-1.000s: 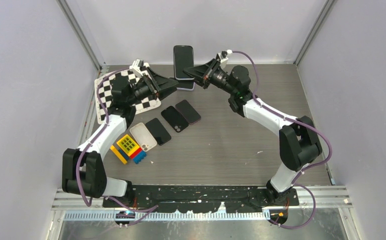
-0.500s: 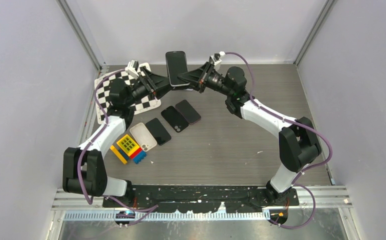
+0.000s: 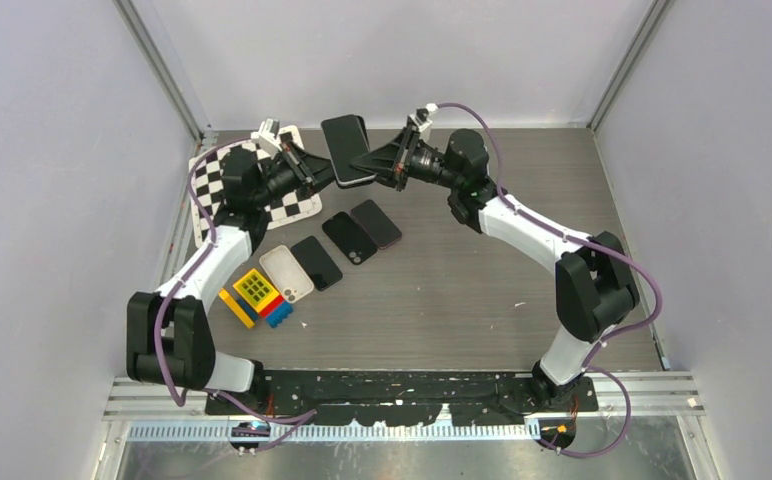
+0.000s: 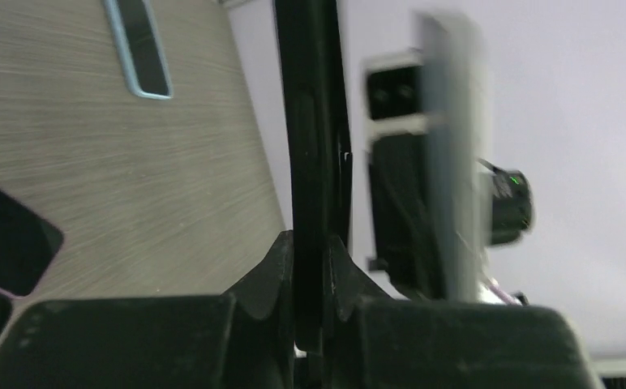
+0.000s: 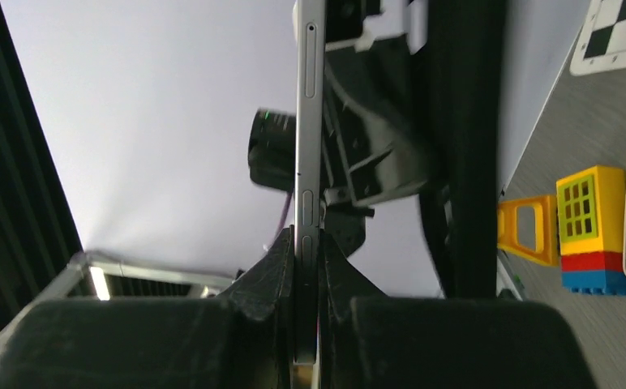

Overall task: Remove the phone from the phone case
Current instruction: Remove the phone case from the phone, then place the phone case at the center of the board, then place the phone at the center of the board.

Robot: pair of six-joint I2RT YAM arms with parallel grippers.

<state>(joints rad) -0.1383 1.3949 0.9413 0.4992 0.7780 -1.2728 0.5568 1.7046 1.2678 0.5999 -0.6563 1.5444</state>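
I should move my right gripper down and back and tilt the phone flat onto bare table beyond the row [image 3: 412, 205], because there is a gap between the phone and its case.
A dark phone [image 3: 345, 148] hangs in the air at the back of the table between my two grippers. The right wrist view shows the phone's silver edge with side buttons [image 5: 310, 121], and my right gripper [image 5: 308, 239] is shut on it. Beside it, with a gap between, stands a thin black slab seen edge-on, the phone case [image 5: 464, 121]. In the left wrist view my left gripper [image 4: 311, 243] is shut on that black case [image 4: 314, 121], and the silver phone [image 4: 452, 121] stands to its right. From above, my left gripper [image 3: 324, 168] and right gripper [image 3: 367, 160] meet under the phone.
Three dark phones [image 3: 349, 237] lie in a slanted row on the table, with a white case [image 3: 287, 273] at the row's left end. Coloured toy blocks [image 3: 255, 295] sit beside it. A checkerboard sheet [image 3: 262, 190] lies under the left arm.
The right gripper carried the phone a little leftward and tilted it. The left gripper has stayed shut on the black case.
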